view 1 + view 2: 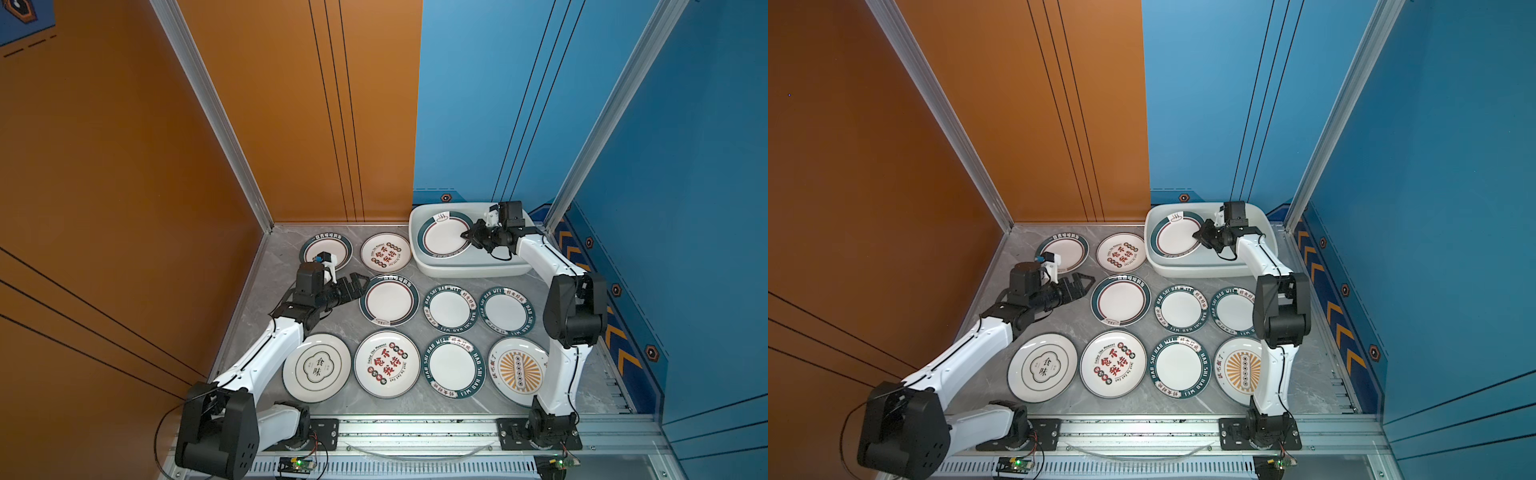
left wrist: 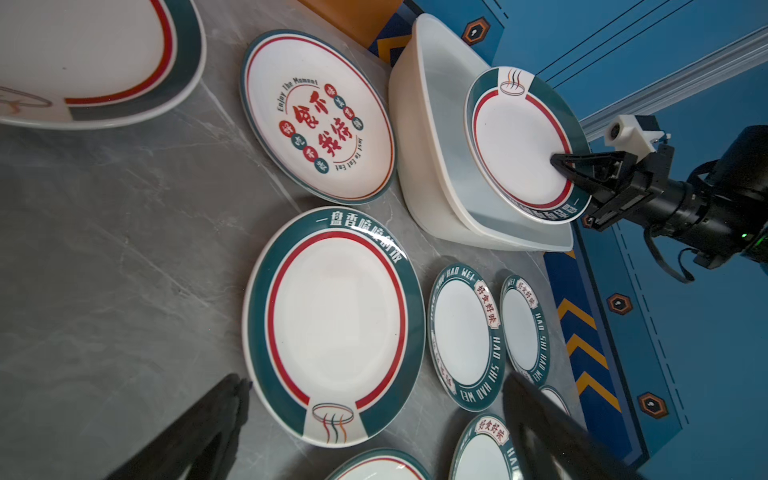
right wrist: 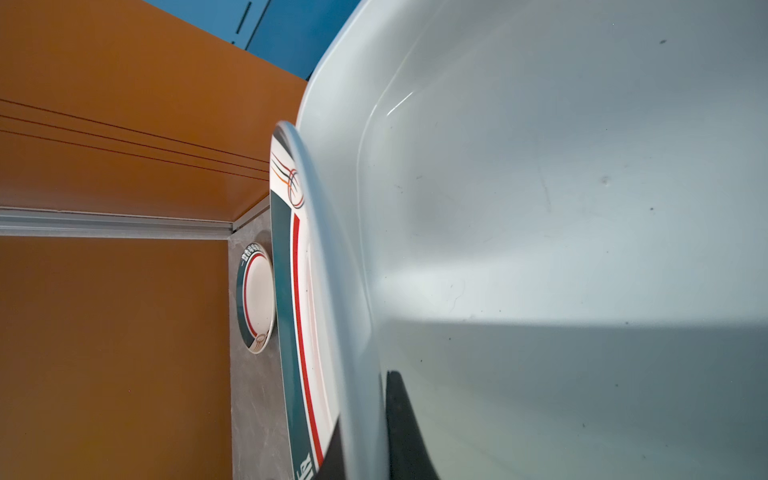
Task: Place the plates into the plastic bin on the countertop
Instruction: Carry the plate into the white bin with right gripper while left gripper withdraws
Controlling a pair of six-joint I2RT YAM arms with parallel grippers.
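Observation:
The teal-rimmed plate still hangs tilted above the bin's bare bottom, so I will lower my right gripper deeper into the bin and release the plate's rim there.
Several white plates lie flat on the grey countertop [image 1: 419, 405]. My left gripper [image 1: 360, 286] [image 2: 374, 380] is open, low over the counter. Its fingers stand just left of a large teal-rimmed plate [image 1: 389, 300] [image 2: 336, 320] without touching it. The plastic bin [image 1: 478, 270] [image 2: 419, 145] stands at the back right. My right gripper [image 1: 463, 235] [image 3: 365, 436] is shut on the rim of another teal-rimmed plate [image 1: 442, 237] [image 3: 291, 270]. That plate is held tilted above the bin's left half.
A teal-rimmed plate [image 1: 328, 249] lies partly behind my left wrist. My right arm hides part of the sunburst plate [image 1: 517, 370]. An orange wall [image 1: 124, 208] bounds the left, a blue wall [image 1: 665, 249] the right, and an aluminium rail [image 1: 415, 432] the front.

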